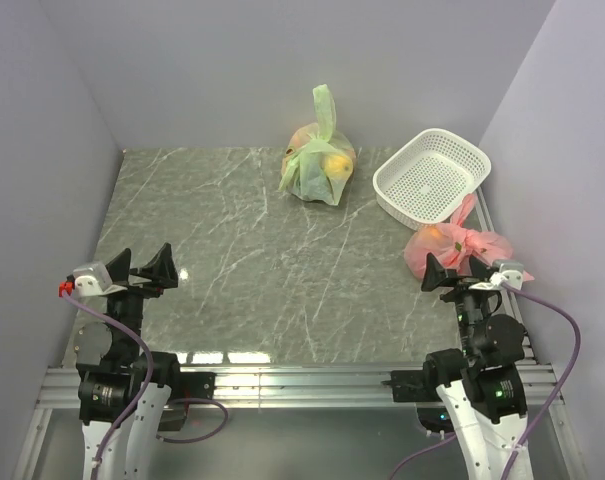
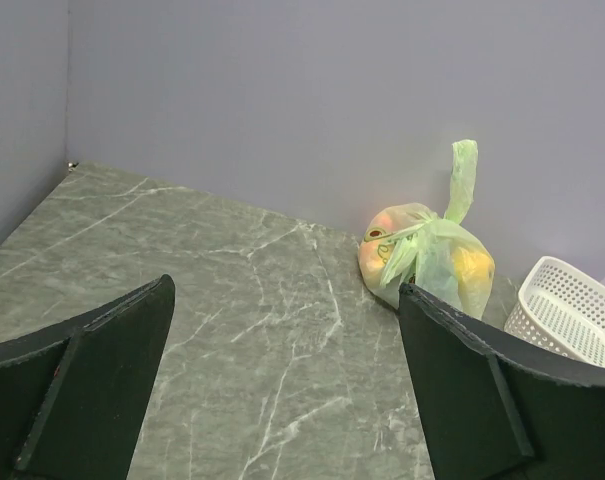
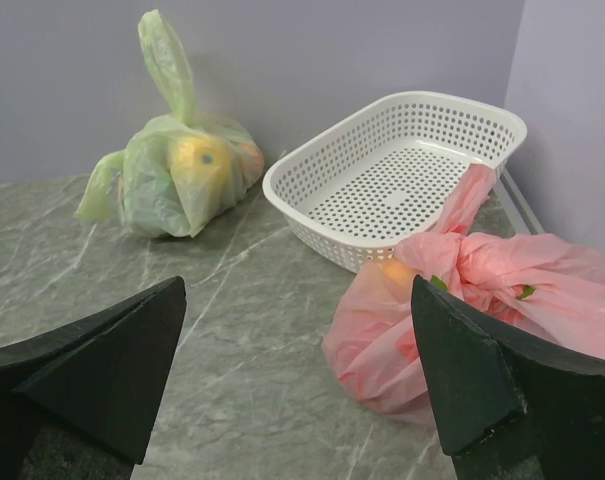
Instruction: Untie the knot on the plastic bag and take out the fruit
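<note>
I will lift my right gripper and tilt it down first, then move it outward and down onto the plastic fold (image 1: 473,240) (image 3: 483,262) beside the knot.
The pink plastic bag (image 1: 460,248) (image 3: 452,320) lies tied on the table's right side, just in front of the white basket. Its knot (image 3: 454,250) sits on top, with one ear leaning against the basket rim. The fruit shows only as an orange-yellow glow (image 3: 397,271) through the pink film; the rest is hidden. My right gripper (image 1: 454,266) (image 3: 298,286) hovers open well above the bag, touching nothing. My left gripper (image 1: 144,258) (image 2: 287,290) stands open and empty at the near left, far from the bag.
A white perforated basket (image 1: 475,158) (image 3: 312,205) stands empty at the back right. A light green tied bag (image 1: 319,165) (image 2: 427,255) (image 3: 172,175) with yellowish fruit sits at the back centre. Walls close in the table on the left, back and right.
</note>
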Tool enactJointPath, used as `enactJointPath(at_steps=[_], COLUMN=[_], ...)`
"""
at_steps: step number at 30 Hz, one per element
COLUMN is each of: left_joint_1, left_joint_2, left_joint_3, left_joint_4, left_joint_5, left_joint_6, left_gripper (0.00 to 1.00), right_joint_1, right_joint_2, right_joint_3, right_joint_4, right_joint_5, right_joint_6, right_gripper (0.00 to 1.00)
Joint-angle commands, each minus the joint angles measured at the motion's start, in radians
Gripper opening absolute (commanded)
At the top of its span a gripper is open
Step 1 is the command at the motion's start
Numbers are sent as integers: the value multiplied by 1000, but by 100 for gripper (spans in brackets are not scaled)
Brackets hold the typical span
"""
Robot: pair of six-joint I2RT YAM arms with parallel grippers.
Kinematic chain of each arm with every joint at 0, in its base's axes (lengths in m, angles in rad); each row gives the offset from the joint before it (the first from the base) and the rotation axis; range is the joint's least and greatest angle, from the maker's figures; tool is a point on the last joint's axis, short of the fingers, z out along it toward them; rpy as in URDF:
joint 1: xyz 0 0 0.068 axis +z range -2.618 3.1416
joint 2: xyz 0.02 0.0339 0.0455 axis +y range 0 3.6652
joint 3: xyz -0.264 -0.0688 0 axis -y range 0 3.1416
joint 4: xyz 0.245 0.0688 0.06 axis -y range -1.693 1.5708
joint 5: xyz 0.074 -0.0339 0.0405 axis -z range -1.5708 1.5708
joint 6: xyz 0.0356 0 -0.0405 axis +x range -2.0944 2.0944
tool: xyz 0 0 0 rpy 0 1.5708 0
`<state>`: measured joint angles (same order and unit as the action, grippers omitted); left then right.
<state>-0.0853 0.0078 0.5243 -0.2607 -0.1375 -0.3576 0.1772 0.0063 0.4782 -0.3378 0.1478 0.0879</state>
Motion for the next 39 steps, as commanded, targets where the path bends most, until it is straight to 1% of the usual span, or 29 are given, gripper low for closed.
enactJointPath(at_steps=[1, 4, 6, 8, 12, 16, 17, 21, 22, 24, 25, 26, 29, 33, 37, 39], left_joint_1=[5, 5, 5, 5, 5, -4, -5, -25, -30, -33, -39, -45, -85, -122, -148, -154], left_joint_2=[-85, -89, -94, -95, -72, -46, -37, 53, 72, 125, 141, 156, 158, 144, 133, 132], left_joint_3=[31, 28, 29, 31, 28, 26, 29, 60, 63, 74, 75, 77, 75, 77, 77, 74], left_joint_4=[8, 12, 12, 9, 9, 20, 18, -27, -38, -57, -63, -69, -66, -80, -84, -83], left_joint_5=[-5, 1, -1, -7, -14, 18, 21, 27, 27, 33, 35, 24, 16, 0, -10, -4], left_joint_6=[-3, 3, -1, -18, -67, -80, -80, -92, -101, -103, -92, -93, -95, -84, -80, -77], left_gripper=[99, 99, 99, 99, 99, 99, 99, 99, 99, 99, 99, 99, 99, 99, 99, 99], right_joint_1=[5, 4, 5, 4, 4, 5, 5, 5, 5, 5, 5, 4, 5, 1, -22, -39], right_joint_2=[-305, -305, -304, -305, -290, -235, -192, -24, 65, 157, 247, 291, 440, 586, 780, 831], right_joint_3=[46, 48, 42, 39, 36, 49, 56, 132, 167, 204, 241, 259, 290, 280, 286, 269], right_joint_4=[0, -3, 2, 0, -1, -18, -27, -130, -153, -234, -254, -292, -300, -224, -193, -143], right_joint_5=[16, 32, 73, 113, 128, 245, 293, 406, 442, 533, 548, 561, 587, 596, 619, 639], right_joint_6=[7, 25, 48, 76, 81, 177, 197, 341, 372, 464, 486, 510, 564, 642, 719, 731], right_gripper=[100, 100, 100, 100, 100, 100, 100, 100, 100, 100, 100, 100, 100, 100, 100, 100])
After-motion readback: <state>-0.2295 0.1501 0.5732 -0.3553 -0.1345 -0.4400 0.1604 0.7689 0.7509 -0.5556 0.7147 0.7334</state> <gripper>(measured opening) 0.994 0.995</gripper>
